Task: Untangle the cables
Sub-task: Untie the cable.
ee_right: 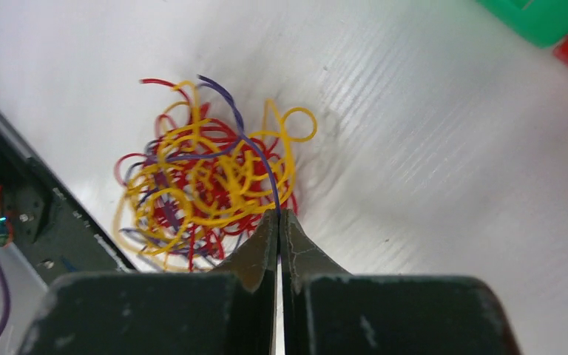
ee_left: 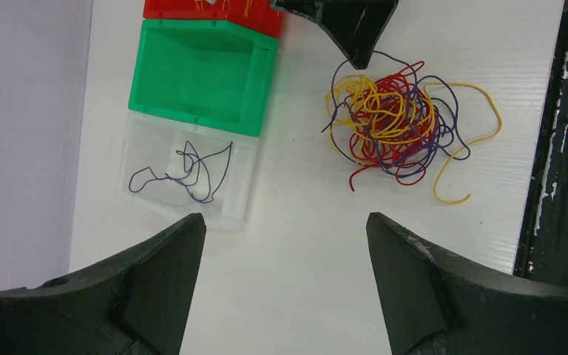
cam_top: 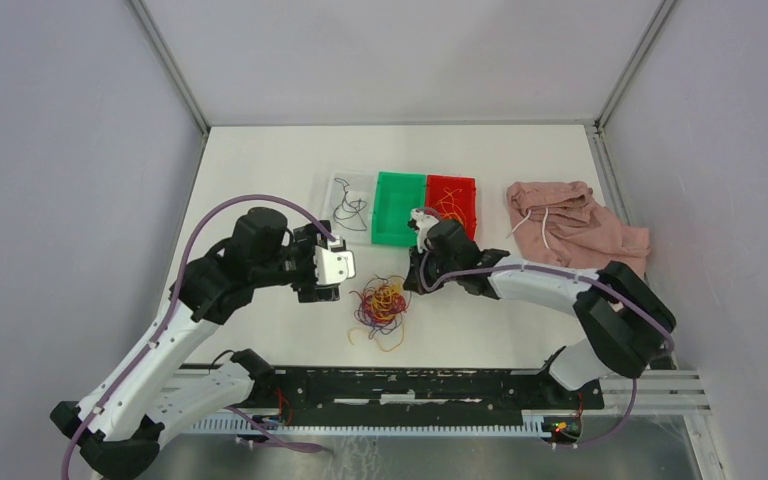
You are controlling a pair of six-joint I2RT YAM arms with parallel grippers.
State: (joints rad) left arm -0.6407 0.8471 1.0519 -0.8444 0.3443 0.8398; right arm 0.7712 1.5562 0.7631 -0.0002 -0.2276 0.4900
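Note:
My left gripper moves to its right in the top view onto the purple cable next, since the cable my right gripper pinches lies that way.
A clump of yellow, red and purple cables [cam_top: 383, 303] [ee_left: 396, 118] [ee_right: 200, 185] lies on the white table between the arms. My right gripper [ee_right: 279, 213] [cam_top: 418, 283] is at the clump's edge, shut on a purple cable [ee_right: 255, 151] that runs out from between its tips into the clump. My left gripper [ee_left: 286, 229] [cam_top: 338, 268] hangs open above bare table left of the clump, nothing between its fingers. One purple cable [ee_left: 185, 171] lies in the clear bin [cam_top: 338, 186]. Yellow cables [cam_top: 452, 207] lie in the red bin [cam_top: 468, 186].
A green bin [cam_top: 396, 236] [ee_left: 148, 85] stands between the clear and red bins at the back. A pink cloth [cam_top: 575, 225] with a white drawstring lies at the back right. A black rail [cam_top: 410, 385] runs along the near edge.

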